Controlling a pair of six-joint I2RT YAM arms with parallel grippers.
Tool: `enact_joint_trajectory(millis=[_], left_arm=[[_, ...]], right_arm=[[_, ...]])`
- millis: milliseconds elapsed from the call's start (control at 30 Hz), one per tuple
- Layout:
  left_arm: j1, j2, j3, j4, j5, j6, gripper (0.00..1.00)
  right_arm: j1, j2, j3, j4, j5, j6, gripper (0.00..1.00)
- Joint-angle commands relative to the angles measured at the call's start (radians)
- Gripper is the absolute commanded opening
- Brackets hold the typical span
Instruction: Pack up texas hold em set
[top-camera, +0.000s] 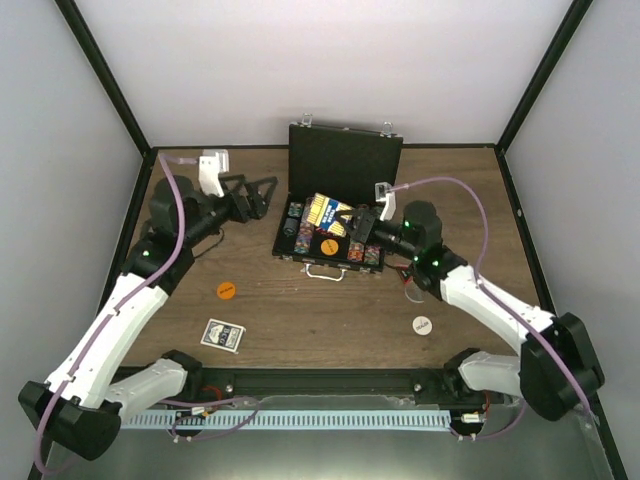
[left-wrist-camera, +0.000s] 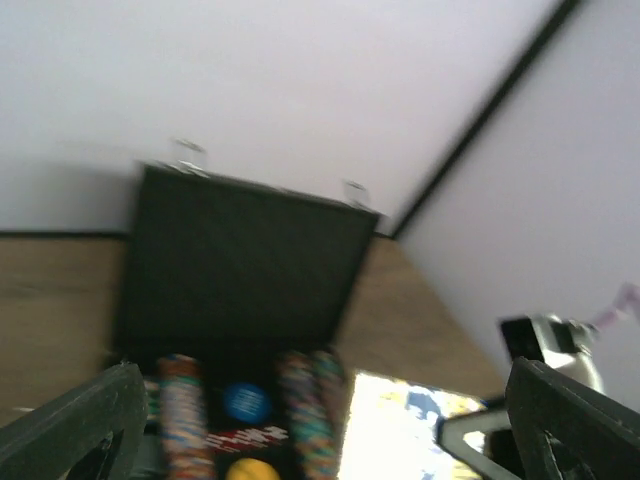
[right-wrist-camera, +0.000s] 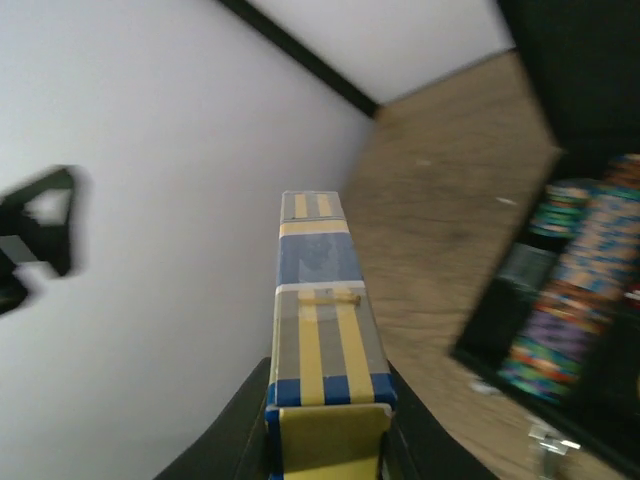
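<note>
I should lower my right gripper next, tilting it downward, onto the near part of the tray over the orange disc, because the chip (top-camera: 298, 228) rows leave a gap there.
The black case (top-camera: 345, 162) stands open at the back middle, with rows of chips (top-camera: 298, 228) in its tray. My right gripper (top-camera: 348, 222) is shut on a yellow and blue card box (top-camera: 326, 211) and holds it over the tray; in the right wrist view the box (right-wrist-camera: 322, 320) sits between the fingers. My left gripper (top-camera: 256, 196) is open and empty, left of the case. Its view shows the lid (left-wrist-camera: 240, 260), chips (left-wrist-camera: 180, 410) and a blue disc (left-wrist-camera: 245, 400). A black-and-white deck (top-camera: 222, 335), an orange disc (top-camera: 226, 290) and a white disc (top-camera: 422, 325) lie on the table. The dark triangle is partly in view by my right arm.
The wooden table (top-camera: 320, 320) is enclosed by white walls with black frame posts (top-camera: 105, 75). The case's silver handle (top-camera: 325, 270) faces the near side. A rail (top-camera: 320, 380) runs along the near edge between the arm bases.
</note>
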Motion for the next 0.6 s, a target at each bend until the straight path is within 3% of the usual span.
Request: enact_joint_trajectory(millis=[0,133,333,567], left_arm=[[0.011,0.013,0.092,-0.221,-0.417,0.284,1.0],[0.011,-0.009,0.083,-0.205,-0.549,0.342,1.0],[0.011,-0.061,0.002,-0.149,-0.638,0.435,1.0],[0.01,-0.05,-0.047,-0.129,-0.659,0.462,1.0]], right_arm=[[-0.057,0.1,0.095,-0.273,0.081,-0.109,0.01],[-0.086,0.221,0.145,-0.317,0.052,-0.122,0.01],[-0.093,0.422,0.238,-0.383,-0.003,-0.124,0.01],[-0.096,0.552,0.292,-0.381,-0.061,-0.099,0.02]])
